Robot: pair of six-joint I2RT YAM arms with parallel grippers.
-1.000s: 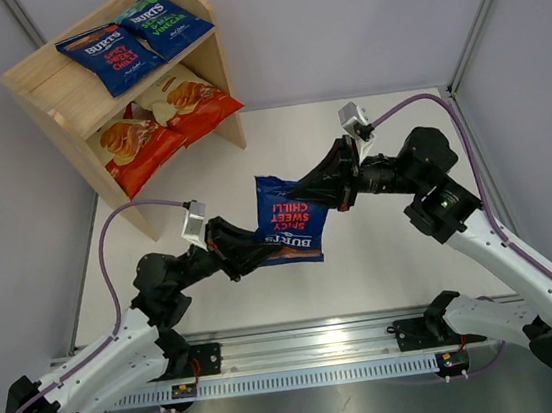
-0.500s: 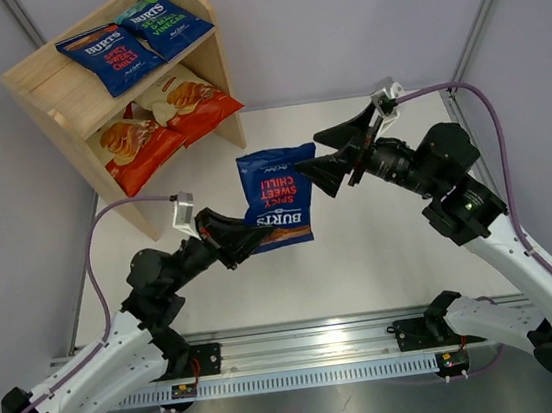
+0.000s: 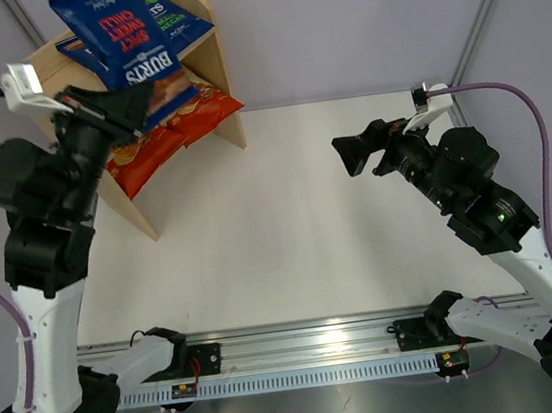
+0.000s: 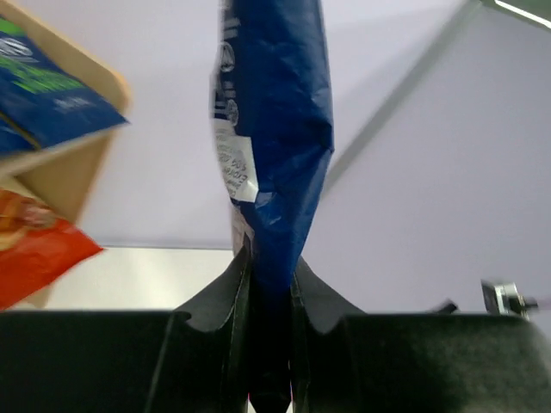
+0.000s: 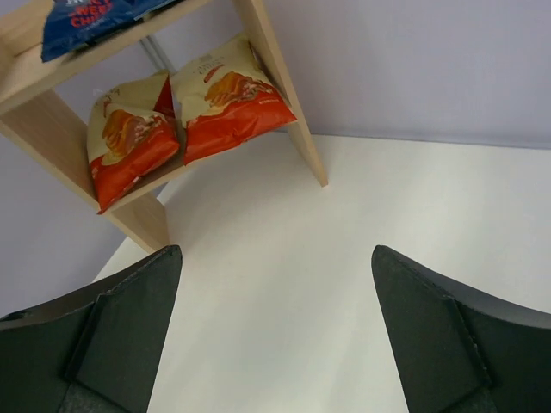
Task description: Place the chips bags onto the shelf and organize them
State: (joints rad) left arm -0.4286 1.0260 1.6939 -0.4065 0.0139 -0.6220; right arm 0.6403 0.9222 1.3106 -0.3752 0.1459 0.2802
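Note:
The lying bags leave the near end of the top board bare, so my left gripper will swing to the left in the top view, go down and let go.
My left gripper point(image 3: 130, 106) is shut on the bottom edge of a dark blue "Burts" chips bag point(image 3: 118, 32), held upright high over the shelf point(image 3: 229, 91). In the left wrist view this bag point(image 4: 277, 129) rises edge-on from between the closed fingers point(image 4: 231, 288). On the top board lie a green-accented Burts bag point(image 3: 171, 20) and another blue one point(image 3: 71, 48), both partly covered. Two cream-and-red cassava bags point(image 3: 141, 155) point(image 3: 201, 101) lie on the lower board. My right gripper point(image 3: 365, 151) hangs open and empty over the table's right side, its jaws wide apart point(image 5: 275, 251).
The right wrist view shows the two cassava bags point(image 5: 129, 142) point(image 5: 228, 99) side by side on the lower board and the shelf's front post point(image 5: 284, 86). The white table point(image 3: 298, 224) is walled by grey panels behind and at both sides.
The right gripper opened, let go of the blue bag and drew back to the right. The left arm swung the bag from mid-table up and left, to above the shelf.

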